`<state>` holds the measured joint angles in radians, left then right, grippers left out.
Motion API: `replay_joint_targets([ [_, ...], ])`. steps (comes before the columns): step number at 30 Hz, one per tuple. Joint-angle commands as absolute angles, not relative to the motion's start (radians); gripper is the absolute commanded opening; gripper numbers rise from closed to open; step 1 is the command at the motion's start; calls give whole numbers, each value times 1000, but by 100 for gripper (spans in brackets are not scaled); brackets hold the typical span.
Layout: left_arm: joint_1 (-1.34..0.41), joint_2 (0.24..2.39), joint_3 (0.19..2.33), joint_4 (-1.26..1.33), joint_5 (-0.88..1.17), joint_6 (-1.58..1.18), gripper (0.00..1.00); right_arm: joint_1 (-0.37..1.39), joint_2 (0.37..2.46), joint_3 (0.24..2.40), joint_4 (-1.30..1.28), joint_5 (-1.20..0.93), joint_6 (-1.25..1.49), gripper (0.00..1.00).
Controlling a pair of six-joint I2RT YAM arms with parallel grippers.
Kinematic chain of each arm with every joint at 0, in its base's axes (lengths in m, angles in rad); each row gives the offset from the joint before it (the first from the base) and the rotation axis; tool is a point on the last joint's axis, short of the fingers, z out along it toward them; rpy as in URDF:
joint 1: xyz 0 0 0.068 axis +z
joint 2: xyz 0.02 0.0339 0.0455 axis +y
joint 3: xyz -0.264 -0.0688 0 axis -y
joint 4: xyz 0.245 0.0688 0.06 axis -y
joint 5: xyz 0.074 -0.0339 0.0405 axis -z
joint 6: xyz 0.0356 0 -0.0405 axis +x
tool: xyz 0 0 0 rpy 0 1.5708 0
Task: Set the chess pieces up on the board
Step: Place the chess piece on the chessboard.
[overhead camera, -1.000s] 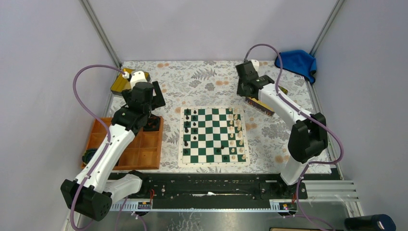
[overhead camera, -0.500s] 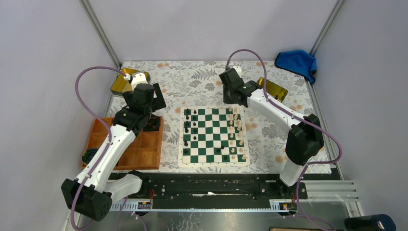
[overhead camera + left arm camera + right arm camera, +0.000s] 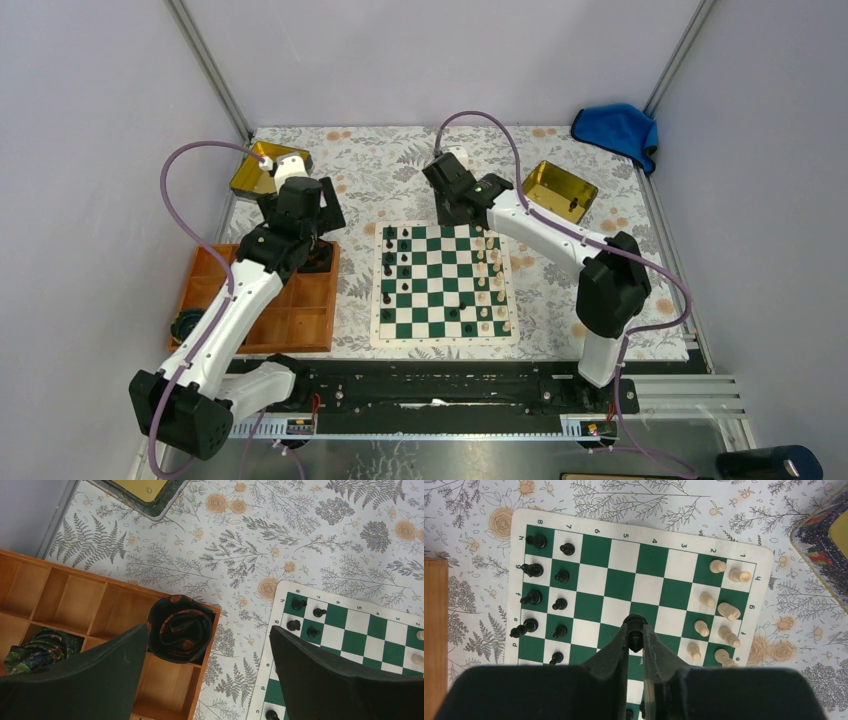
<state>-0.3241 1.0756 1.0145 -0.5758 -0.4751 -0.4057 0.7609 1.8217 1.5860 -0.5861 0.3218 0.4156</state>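
The squares there are empty, so next my right gripper should move back, to the left in the top view, and down onto the board's middle point(image 3: 434, 271) point(image 3: 610, 635) to release its chess piece.
The green and white board point(image 3: 446, 343) lies mid-table; it also shows in the left wrist view point(image 3: 350, 635) and the right wrist view point(image 3: 644, 580). Several black chess pieces point(image 3: 390, 262) stand in its two left columns point(image 3: 536, 570) point(image 3: 300, 604). My right gripper point(image 3: 452, 205) hovers over the board's far edge, shut on a small black chess piece point(image 3: 635, 624) pinched between its fingertips point(image 3: 636, 632). My left gripper point(image 3: 305, 245) is open and empty point(image 3: 208, 635), above the gap between the tray corner and the board's left edge.
Cream pieces point(image 3: 488, 280) stand in the board's right columns point(image 3: 724, 610). An orange wooden tray point(image 3: 290, 320) at left holds a rolled dark cloth point(image 3: 180, 627). Gold tins sit far left point(image 3: 255, 170) and far right point(image 3: 560, 190). A blue cloth point(image 3: 618, 128) lies in the far right corner.
My right arm has swung left from the gold tin at the far right to above the board's far edge. The left arm has barely shifted.
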Motion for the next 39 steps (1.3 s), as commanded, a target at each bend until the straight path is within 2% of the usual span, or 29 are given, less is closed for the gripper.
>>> replay_joint_targets([
  [1,-314,1077,1013,-529,-471,-396,99,780,1844,1643,-590,313,414,0],
  [39,-313,1277,1074,-566,-443,-411,99,828,1890,1579,-485,272,320,0],
])
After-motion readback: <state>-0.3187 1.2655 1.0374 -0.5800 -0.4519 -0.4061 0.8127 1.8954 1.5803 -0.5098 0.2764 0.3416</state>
